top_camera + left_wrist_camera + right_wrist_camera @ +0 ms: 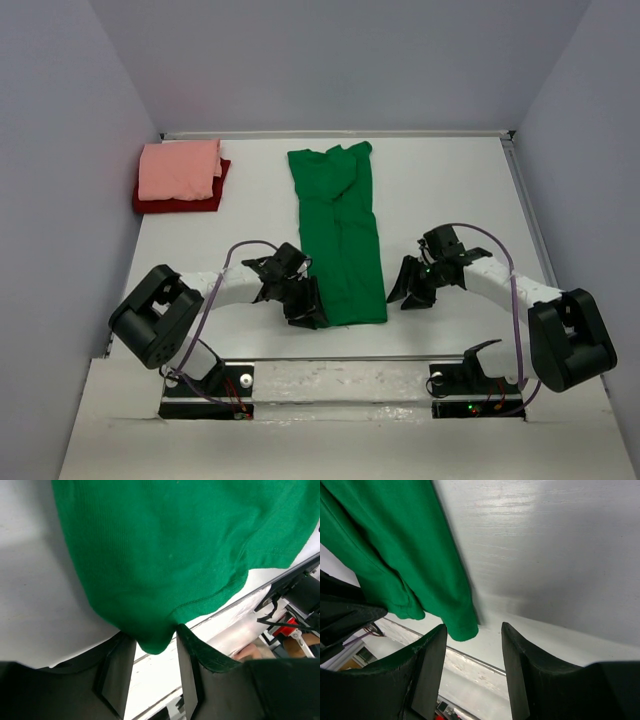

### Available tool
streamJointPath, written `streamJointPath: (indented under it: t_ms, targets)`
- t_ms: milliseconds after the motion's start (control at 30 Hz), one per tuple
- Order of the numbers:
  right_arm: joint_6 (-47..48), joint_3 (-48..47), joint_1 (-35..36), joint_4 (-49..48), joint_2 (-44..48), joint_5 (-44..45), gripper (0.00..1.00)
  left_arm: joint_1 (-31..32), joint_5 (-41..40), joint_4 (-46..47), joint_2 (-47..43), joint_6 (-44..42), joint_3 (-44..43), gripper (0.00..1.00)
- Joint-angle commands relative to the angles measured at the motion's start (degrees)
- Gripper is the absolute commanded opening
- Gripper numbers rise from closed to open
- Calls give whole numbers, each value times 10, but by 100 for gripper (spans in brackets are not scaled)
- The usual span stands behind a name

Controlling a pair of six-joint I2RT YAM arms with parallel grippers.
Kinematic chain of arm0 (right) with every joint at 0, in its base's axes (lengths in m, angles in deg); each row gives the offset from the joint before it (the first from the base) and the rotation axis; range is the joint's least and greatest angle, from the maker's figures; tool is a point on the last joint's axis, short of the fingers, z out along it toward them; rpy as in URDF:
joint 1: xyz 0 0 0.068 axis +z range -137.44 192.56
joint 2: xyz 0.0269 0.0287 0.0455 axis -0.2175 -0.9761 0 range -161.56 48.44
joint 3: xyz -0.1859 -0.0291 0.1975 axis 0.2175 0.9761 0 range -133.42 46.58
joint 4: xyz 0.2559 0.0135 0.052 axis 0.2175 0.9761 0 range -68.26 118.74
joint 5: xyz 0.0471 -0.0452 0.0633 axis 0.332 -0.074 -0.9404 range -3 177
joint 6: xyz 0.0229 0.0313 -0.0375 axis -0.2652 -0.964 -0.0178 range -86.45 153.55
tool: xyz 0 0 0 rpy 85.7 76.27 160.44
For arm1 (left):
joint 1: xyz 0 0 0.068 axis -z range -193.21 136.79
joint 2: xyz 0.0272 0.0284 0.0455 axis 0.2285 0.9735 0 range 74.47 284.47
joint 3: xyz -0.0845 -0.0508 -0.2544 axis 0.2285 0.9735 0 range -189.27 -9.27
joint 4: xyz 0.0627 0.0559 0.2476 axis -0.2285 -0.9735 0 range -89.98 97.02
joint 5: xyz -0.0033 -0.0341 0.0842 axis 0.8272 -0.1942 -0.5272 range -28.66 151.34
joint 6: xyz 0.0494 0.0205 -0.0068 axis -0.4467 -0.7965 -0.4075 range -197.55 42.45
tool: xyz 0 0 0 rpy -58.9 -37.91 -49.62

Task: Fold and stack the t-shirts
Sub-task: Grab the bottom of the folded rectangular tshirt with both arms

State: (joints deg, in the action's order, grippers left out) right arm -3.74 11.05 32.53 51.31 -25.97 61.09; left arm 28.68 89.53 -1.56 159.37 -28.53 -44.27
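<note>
The open fingers of my right gripper are just behind the green t-shirt's loose near corner (382, 317) (463, 629), so the gripper should next move down and sideways over that corner to close.
The bright green t-shirt (340, 235) lies folded into a long strip down the middle of the table. My left gripper (305, 305) is at its near left corner. In the left wrist view the green t-shirt (165, 550) fills the top, and its corner hangs between the open jaws of the left gripper (155, 632), touching the right finger (187, 660). My right gripper (408, 290) stands open just right of the shirt's near right corner. That corner of the green t-shirt (462, 627) lies ahead of the right gripper (474, 626), by its left finger. The salmon-pink t-shirt (180, 168) rests folded on the dark red t-shirt (175, 204) at the far left.
White walls close the table (450, 190) on the left, back and right. The table's near edge (235, 607) runs just in front of the green shirt's hem, with the arm bases (340, 385) and cables below it.
</note>
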Motion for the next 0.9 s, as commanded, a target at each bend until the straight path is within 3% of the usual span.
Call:
streamJointPath:
  t_ms: [0,167,300,700,833,867]
  targets:
    - [4,0,3,-18,-10,-16,53,-3,-88,-45,3,-18,22,49]
    - [1,-3,14,-41,-34,-46,53,-3,-91,-64,-18,-21,20,47]
    - [5,-10,37,-44,-55,-45,53,-4,-86,-65,-25,-21,22,39]
    - [-25,-24,104,-62,-91,-14,48,-4,-77,-57,-18,-24,24,28]
    - [-34,-31,114,-63,-95,-9,32,-4,-72,-55,-16,-30,22,24]
    - [-37,-31,114,-62,-94,-5,21,-3,-70,-55,-16,-30,22,24]
